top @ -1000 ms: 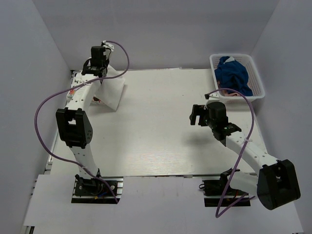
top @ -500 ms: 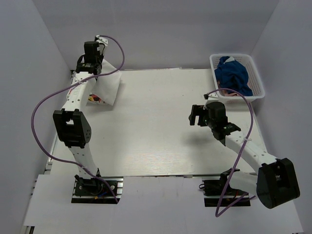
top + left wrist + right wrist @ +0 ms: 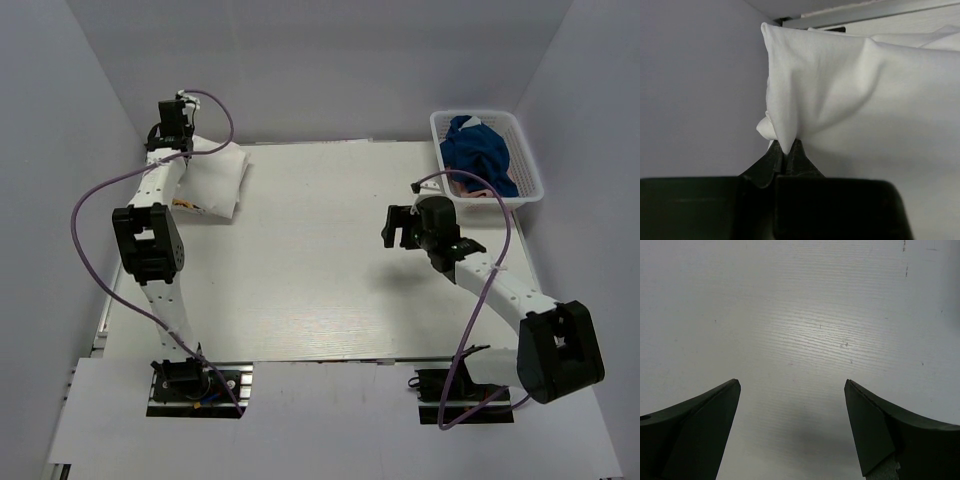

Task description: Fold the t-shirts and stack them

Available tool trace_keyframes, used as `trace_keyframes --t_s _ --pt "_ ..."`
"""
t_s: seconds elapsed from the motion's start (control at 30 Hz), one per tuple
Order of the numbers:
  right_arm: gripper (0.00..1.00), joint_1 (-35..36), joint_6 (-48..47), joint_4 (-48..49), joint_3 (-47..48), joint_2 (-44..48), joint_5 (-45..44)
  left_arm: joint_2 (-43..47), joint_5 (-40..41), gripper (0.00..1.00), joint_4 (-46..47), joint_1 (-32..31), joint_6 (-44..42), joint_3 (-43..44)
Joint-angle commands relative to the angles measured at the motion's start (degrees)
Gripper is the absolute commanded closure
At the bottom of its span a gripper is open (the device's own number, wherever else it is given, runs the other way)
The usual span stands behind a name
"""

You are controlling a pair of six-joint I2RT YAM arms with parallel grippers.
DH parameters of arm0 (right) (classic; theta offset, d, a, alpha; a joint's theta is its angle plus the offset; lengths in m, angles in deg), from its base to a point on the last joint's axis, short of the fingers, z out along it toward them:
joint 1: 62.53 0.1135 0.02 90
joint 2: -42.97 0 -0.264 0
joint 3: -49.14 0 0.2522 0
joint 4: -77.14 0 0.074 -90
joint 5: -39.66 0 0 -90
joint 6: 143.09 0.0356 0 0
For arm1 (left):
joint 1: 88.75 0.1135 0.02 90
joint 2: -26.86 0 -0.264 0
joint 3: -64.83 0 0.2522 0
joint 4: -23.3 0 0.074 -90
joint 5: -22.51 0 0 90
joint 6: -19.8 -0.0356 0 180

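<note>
My left gripper draws the t-shirt's pinched corner toward the wall next, then opens, since a gap shows between the t-shirt (image 3: 218, 178) and the grey wall.
A white folded t-shirt (image 3: 218, 178) lies at the table's far left corner, with a bit of colour print (image 3: 186, 205) peeking out at its near edge. My left gripper (image 3: 171, 143) reaches over the shirt's far left corner and is shut on a pinch of its cloth. In the left wrist view the t-shirt (image 3: 865, 95) drapes up from the left gripper (image 3: 786, 151), whose jaws are closed on a point of fabric. My right gripper (image 3: 394, 228) hovers right of the table's middle. In its wrist view the right gripper (image 3: 792, 386) stands wide open over bare tabletop.
A white mesh basket (image 3: 530, 165) holding a crumpled blue cloth (image 3: 478, 150) stands at the far right corner. Grey walls close in the table on the left, back and right. An aluminium rail (image 3: 875, 11) runs along the far edge behind the shirt.
My left gripper has moved left and back toward the corner, dragging the t-shirt's pinched corner with it, and the shirt now lies flatter. The right gripper has shifted slightly left, still open.
</note>
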Motion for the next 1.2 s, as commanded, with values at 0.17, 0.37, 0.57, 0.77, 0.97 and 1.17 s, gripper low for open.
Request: trace_keyframes --t_s 0.17,0.37,0.57,0.77,0.97,1.17 --pt "0.10 0.1 -0.3 -0.2 6.6 -4.3 0.6 -3.7 0.8 1.00 3.2 4.4 1.8 6.7" --pt "0.10 0.0 -0.2 -2.2 8.7 -5.6 1.0 -7.3 2.9 0.92 3.4 7.0 4.5 9.0" --pt "0.10 0.1 -0.1 -2.6 9.6 -5.5 3.1 -5.9 4.8 0.00 2.2 8.1 9.3 8.3" --pt "0.10 0.1 0.0 -2.4 8.1 -1.6 4.1 -0.8 1.7 0.00 -6.5 7.4 17.7 10.8" --pt "0.10 -0.1 2.1 -2.3 5.2 4.0 6.3 12.4 -15.1 0.00 -12.6 6.3 31.6 5.4" --pt "0.10 0.0 5.1 -4.1 2.1 9.2 6.8 35.5 -23.8 0.00 -0.6 0.5 44.4 -29.8"
